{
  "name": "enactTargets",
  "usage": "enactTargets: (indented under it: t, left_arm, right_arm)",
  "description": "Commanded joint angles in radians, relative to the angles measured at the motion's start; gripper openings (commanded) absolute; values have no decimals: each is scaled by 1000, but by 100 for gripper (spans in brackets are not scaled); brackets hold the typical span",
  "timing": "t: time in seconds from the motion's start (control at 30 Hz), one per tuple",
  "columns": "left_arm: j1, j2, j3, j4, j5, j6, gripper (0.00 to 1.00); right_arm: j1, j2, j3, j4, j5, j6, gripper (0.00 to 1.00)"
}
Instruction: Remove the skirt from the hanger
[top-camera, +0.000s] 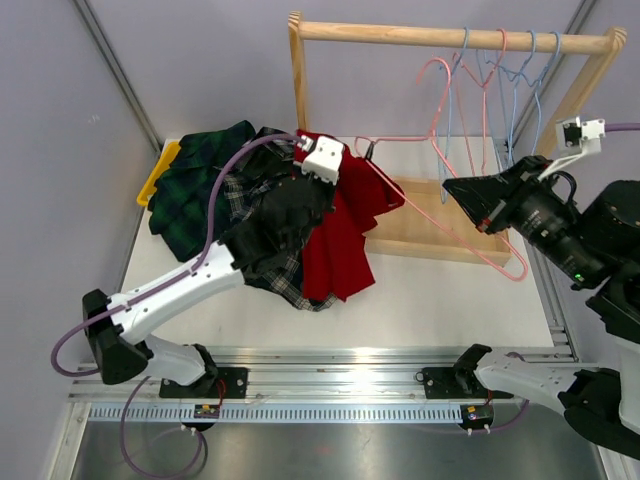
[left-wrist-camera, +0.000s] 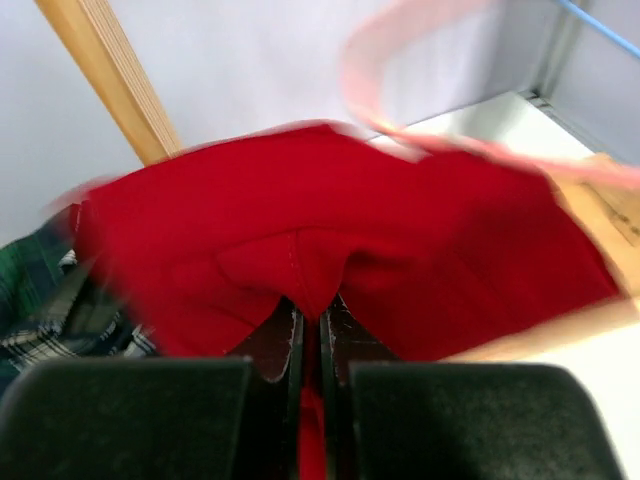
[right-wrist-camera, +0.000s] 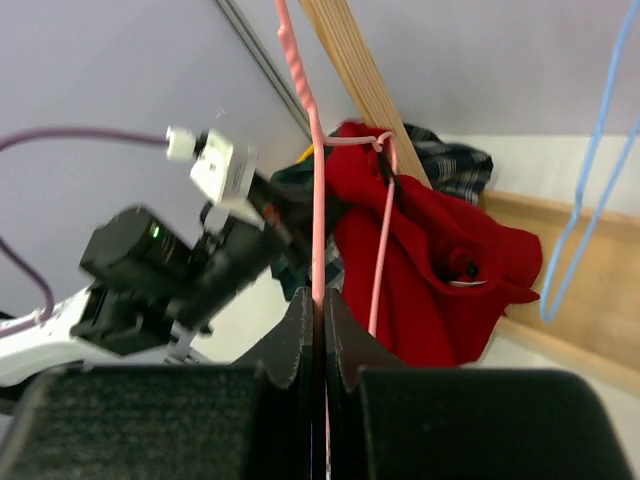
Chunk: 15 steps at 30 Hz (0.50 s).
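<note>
The robot's left gripper is to pull the skirt outward and to the left in the top view next, over the plaid pile, since the skirt is still hanging on the hanger's corner.
The red skirt (top-camera: 345, 235) hangs bunched over a heap of skirts at the left of the table. My left gripper (left-wrist-camera: 311, 310) is shut on a fold of the skirt (left-wrist-camera: 330, 220); from above the left gripper (top-camera: 335, 180) sits at the skirt's top edge. The pink wire hanger (top-camera: 455, 228) slants from the skirt toward the right. My right gripper (right-wrist-camera: 320, 300) is shut on the hanger's wire (right-wrist-camera: 317, 200). In the right wrist view the skirt (right-wrist-camera: 440, 270) still hangs at the hanger's far corner. The right gripper (top-camera: 455, 190) is near the hanger's middle.
The heap of dark and green plaid skirts (top-camera: 200, 190) lies at the back left, with a yellow bin (top-camera: 158, 172) under it. A wooden rack (top-camera: 450, 38) stands behind, holding several pink and blue wire hangers (top-camera: 510, 70). Its base board (top-camera: 440, 235) lies under the pink hanger.
</note>
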Motion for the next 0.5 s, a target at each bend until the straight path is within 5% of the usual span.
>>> enactTargets:
  t: [0.0, 0.17, 0.47]
  left_arm:
    - [62, 34, 147, 69, 0, 36, 0]
    - [198, 73, 256, -48, -96, 96, 0]
    - [450, 90, 281, -228, -140, 8, 0]
  right_arm:
    - [-6, 4, 58, -199, 11, 104, 0]
    - [-6, 4, 155, -394, 78, 120, 0]
    - [-5, 176, 662, -623, 29, 132, 0]
